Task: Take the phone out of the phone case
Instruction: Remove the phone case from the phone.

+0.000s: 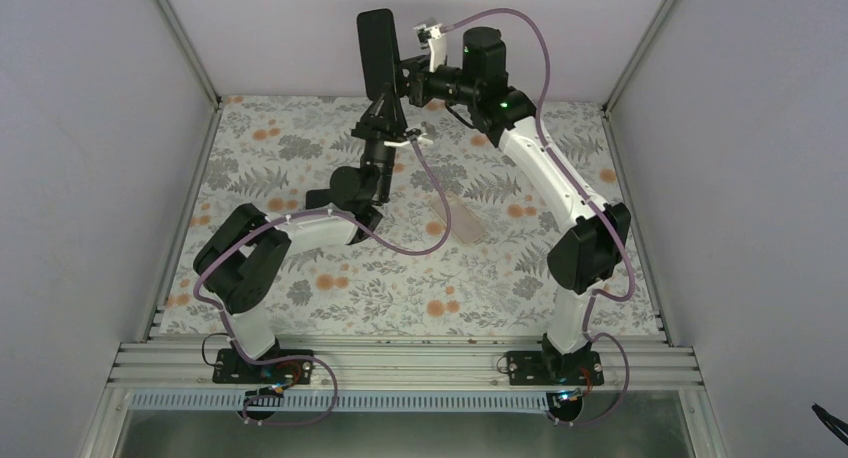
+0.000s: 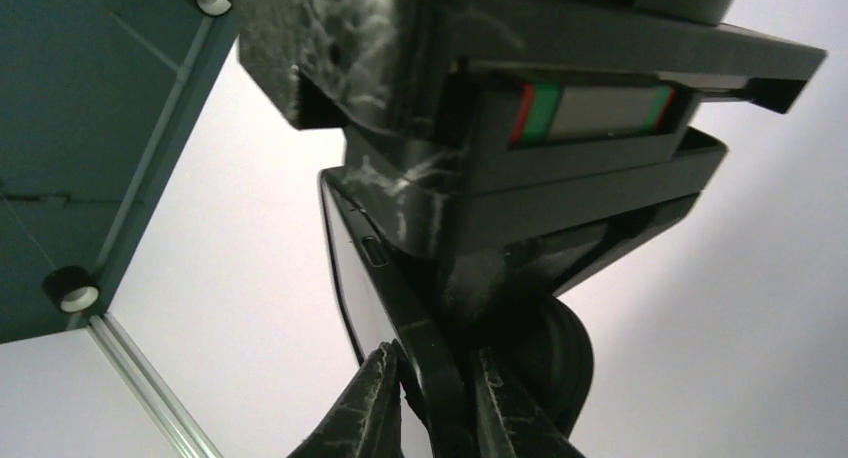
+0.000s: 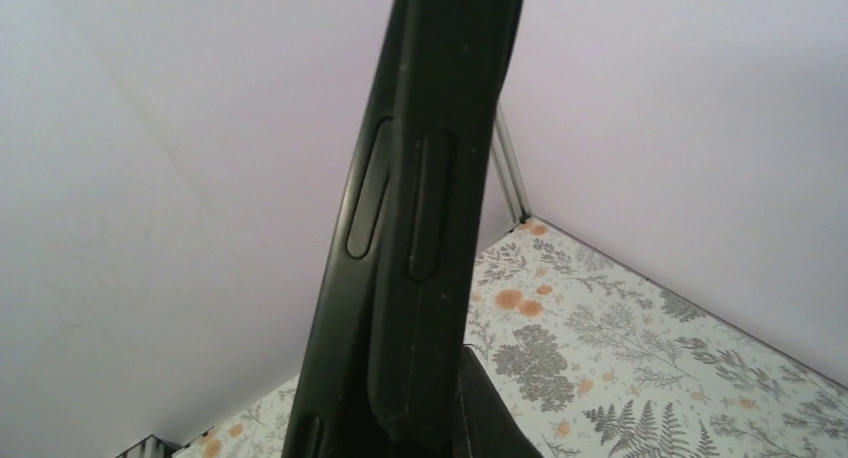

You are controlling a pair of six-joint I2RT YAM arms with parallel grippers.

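My right gripper draws away from the phone next, then back and down to release the case on bare cloth beside the clear piece, since layers part.
A black phone partly out of its black case (image 1: pixel 378 50) is held upright in the air near the back wall. My left gripper (image 1: pixel 386 98) reaches up from below and is shut on its lower edge. In the left wrist view its fingers (image 2: pixel 372 403) pinch the thin dark slab (image 2: pixel 405 308). My right gripper (image 1: pixel 407 78) comes in from the right and is shut on the phone's side. The right wrist view shows the phone (image 3: pixel 420 228) edge-on, two dark layers side by side with side buttons, and one finger (image 3: pixel 492 413) against it. I cannot tell which layer is the case.
The table (image 1: pixel 300 148) has a floral cloth. A small clear plastic piece (image 1: pixel 463 218) lies on it between the arms. White walls and metal frame posts (image 1: pixel 185 38) close in the back and sides. The right gripper's body (image 2: pixel 560 108) hangs just above the left wrist camera.
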